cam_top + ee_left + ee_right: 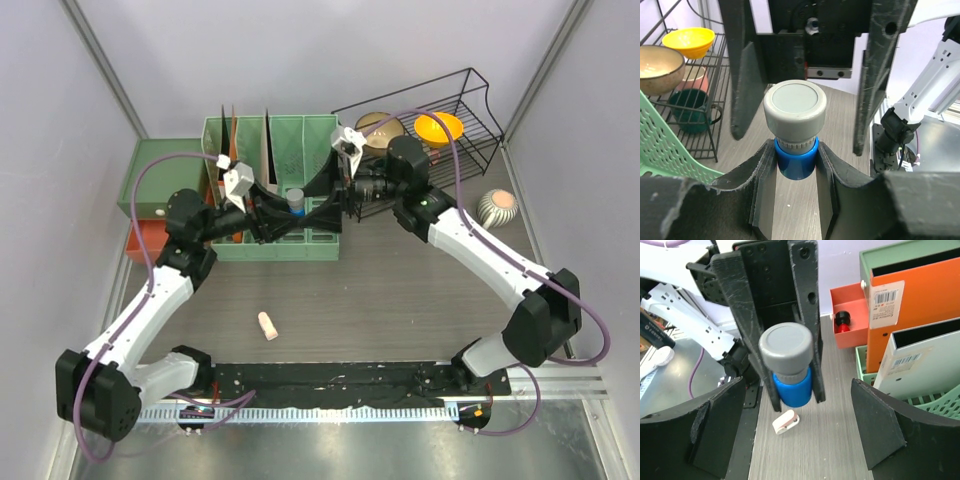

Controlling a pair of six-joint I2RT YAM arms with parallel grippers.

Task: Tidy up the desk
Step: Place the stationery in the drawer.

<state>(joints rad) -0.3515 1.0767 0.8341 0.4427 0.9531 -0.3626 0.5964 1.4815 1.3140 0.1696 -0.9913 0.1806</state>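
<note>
The drawer is open, so my left gripper swings left in the top view next and tilts down over the coral drawer (pixel 150 238) to release the bottle (pixel 296 204).
A small blue bottle (pixel 296 204) with a grey cap (pixel 795 107) hangs above the desk (pixel 400 290), in front of the green file rack. My left gripper (pixel 796 152) is shut on its blue body (pixel 792 386), one finger on each side. Facing it from the other side, my right gripper (pixel 797 390) is open. Its fingers (pixel 879 426) stand wide of the bottle and touch nothing. In the left wrist view those right fingers (pixel 871 75) hang to either side of the cap.
A small white-and-pink piece (pixel 267 325) lies on the desk under the bottle. Behind stand the green file rack (pixel 285 150) with an orange folder (pixel 912 305), a coral drawer box (pixel 148 240), and a black wire rack (pixel 470 100) with bowls. A striped round pot (pixel 497 207) sits right.
</note>
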